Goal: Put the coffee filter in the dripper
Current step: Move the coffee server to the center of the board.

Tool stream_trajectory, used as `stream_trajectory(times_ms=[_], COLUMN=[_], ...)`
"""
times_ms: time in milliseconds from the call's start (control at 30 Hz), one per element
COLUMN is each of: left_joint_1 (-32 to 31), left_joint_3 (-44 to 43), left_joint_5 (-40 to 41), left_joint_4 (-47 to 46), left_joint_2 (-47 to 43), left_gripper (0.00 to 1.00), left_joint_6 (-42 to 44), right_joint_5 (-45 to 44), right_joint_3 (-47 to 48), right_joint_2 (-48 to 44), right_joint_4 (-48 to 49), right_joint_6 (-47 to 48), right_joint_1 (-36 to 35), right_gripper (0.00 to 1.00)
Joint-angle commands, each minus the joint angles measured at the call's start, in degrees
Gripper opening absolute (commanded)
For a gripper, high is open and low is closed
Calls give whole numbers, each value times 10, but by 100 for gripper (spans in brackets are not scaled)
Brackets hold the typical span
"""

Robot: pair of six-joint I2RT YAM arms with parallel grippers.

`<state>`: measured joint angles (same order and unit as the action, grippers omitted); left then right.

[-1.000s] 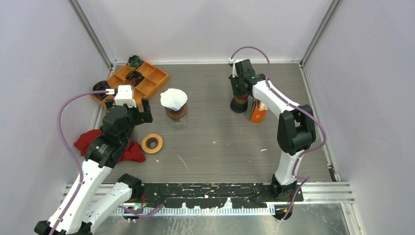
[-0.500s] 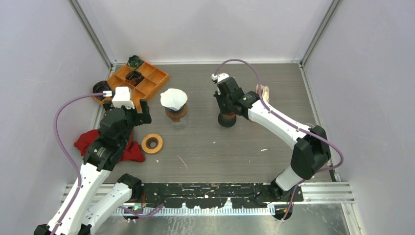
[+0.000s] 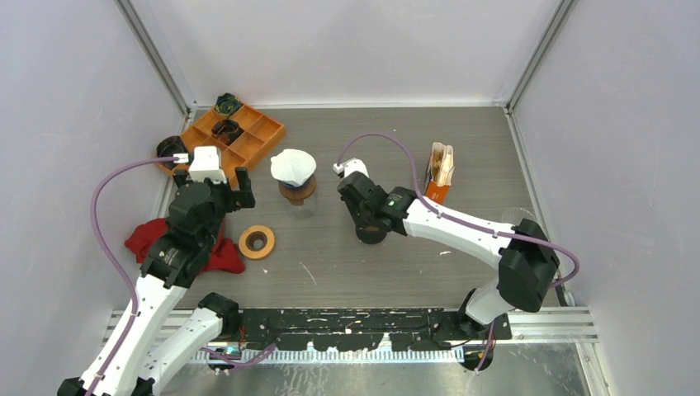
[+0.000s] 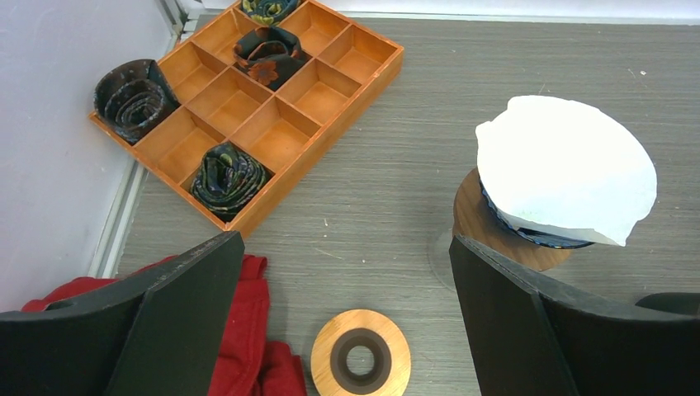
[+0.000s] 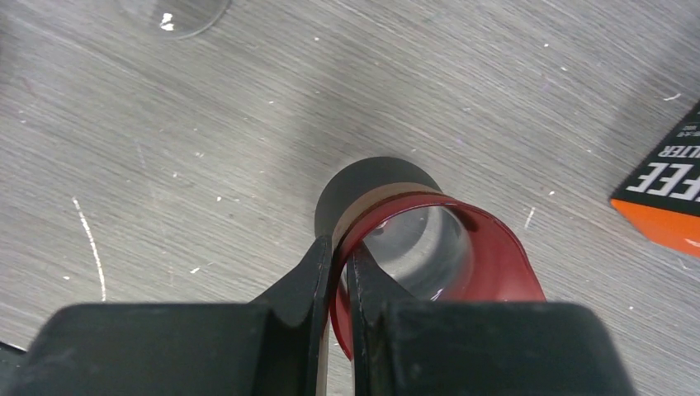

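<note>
I should shift my right gripper toward bare tabletop below it and to its left in the top view, lower the coffee server's base and release the coffee server's rim.
The white coffee filter lies open on a dark-rimmed cup with a wooden collar, left of the table's middle. A red translucent coffee server with a dark base is near the table's middle. My right gripper is shut on its rim, one finger inside and one outside. Whether the base touches the table I cannot tell. My left gripper stands wide open and holds nothing, just left of the filter and above a wooden ring.
An orange compartment tray with dark rolled items sits at the back left. A red cloth lies under the left arm. An orange filter box stands at the right. The wooden ring lies near the cloth.
My right arm has carried the red coffee server from beside the orange box at the back right towards the near left, to the table's middle. The left arm has not moved.
</note>
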<state>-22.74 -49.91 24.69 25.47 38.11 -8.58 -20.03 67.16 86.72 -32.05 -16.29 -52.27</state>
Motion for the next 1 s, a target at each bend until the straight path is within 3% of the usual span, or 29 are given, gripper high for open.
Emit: stream_trajectory(times_ms=[0, 667, 967], left_joint_1=[3, 3, 3], left_joint_3=[-1, 0, -3], left_joint_5=[15, 21, 21], left_joint_4=[-39, -39, -32], left_joint_2=[-4, 3, 10], left_gripper=[99, 99, 99], left_joint_6=[1, 2, -9], right_joint_5=[-33, -6, -4], right_joint_3=[3, -8, 0], right_joint_2=[-10, 31, 13], right_joint_4=[42, 74, 68], right_joint_6=[-32, -17, -12], right_joint_1=[-28, -80, -81], right_gripper=[4, 8, 29])
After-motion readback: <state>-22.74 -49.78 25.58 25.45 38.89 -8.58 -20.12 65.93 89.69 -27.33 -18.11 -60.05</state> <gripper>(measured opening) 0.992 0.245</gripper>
